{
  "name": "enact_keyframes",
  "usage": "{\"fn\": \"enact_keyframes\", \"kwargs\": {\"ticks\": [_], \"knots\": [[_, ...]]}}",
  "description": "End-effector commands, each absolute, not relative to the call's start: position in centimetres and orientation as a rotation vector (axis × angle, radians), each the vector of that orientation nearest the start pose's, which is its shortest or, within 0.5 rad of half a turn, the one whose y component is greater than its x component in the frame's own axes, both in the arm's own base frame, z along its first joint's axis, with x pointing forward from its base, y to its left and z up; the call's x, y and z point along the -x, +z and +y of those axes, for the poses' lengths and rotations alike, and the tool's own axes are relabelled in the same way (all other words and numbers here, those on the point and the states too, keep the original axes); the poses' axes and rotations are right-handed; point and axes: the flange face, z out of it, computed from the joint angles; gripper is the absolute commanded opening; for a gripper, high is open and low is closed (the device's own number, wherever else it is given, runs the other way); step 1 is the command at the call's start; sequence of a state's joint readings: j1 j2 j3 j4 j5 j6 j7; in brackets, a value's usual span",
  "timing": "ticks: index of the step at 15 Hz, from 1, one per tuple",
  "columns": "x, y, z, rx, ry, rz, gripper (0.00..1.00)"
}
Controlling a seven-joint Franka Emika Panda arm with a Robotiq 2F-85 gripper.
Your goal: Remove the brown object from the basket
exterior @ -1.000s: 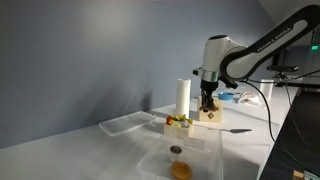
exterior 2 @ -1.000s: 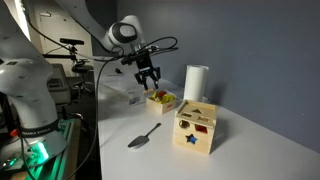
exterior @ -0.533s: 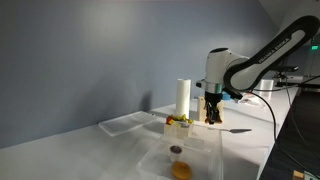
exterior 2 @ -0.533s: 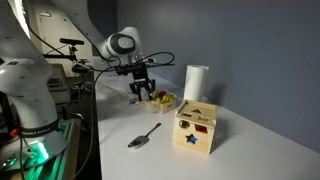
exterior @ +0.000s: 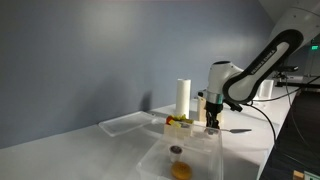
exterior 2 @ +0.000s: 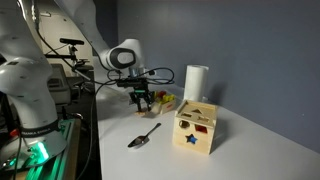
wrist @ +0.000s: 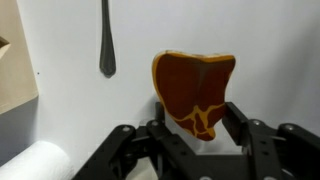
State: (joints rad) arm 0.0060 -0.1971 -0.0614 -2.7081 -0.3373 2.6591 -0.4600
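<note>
My gripper eases down toward the small wooden box next to release the brown object on the bare tabletop beside it. That spot is outside the basket, so the object goes there.
My gripper (wrist: 195,122) is shut on the brown object (wrist: 193,88), a flat reddish-brown piece with orange-yellow lines, held upright between the two fingers. In both exterior views the gripper (exterior: 212,122) (exterior 2: 143,104) hangs low over the white table, next to the small wooden box of colourful items (exterior: 180,122) and outside the basket. The basket (exterior: 205,137), a shallow clear plastic bin, stands in the foreground. It holds a flat orange-yellow disc (exterior: 182,170) and a small dark round piece (exterior: 176,150).
A grey spoon (exterior 2: 143,136) (wrist: 106,40) lies on the table near the gripper. A wooden shape-sorter box (exterior 2: 197,127) and a white paper roll (exterior 2: 196,82) stand nearby. A flat clear lid (exterior: 125,123) sits further back. The table edge is close.
The gripper has come down and moved away from above the small wooden box toward the table surface, with the brown object still held.
</note>
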Motion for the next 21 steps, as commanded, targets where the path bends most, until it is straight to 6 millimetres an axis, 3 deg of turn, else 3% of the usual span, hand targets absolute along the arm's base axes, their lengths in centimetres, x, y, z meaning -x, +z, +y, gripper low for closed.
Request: {"fn": "enact_keyframes", "kwargs": {"ticks": [1,10,14,15,16,18,21], "knots": [[-41.6,28.4,-0.6,3.137,-0.168,-1.068,0.35],[-43.6,27.2,0.1,3.172,-0.321,-0.777,0.35],[-44.5,26.9,0.8,3.148,-0.382,-0.731,0.35],[-44.6,27.0,0.9,3.145,-0.388,-0.725,0.55],[-44.8,27.2,0.8,3.157,-0.385,-0.731,0.84],[-45.1,28.1,0.5,3.184,-0.369,-0.723,0.83],[-45.4,30.4,0.1,3.213,-0.328,-0.681,1.0]]}}
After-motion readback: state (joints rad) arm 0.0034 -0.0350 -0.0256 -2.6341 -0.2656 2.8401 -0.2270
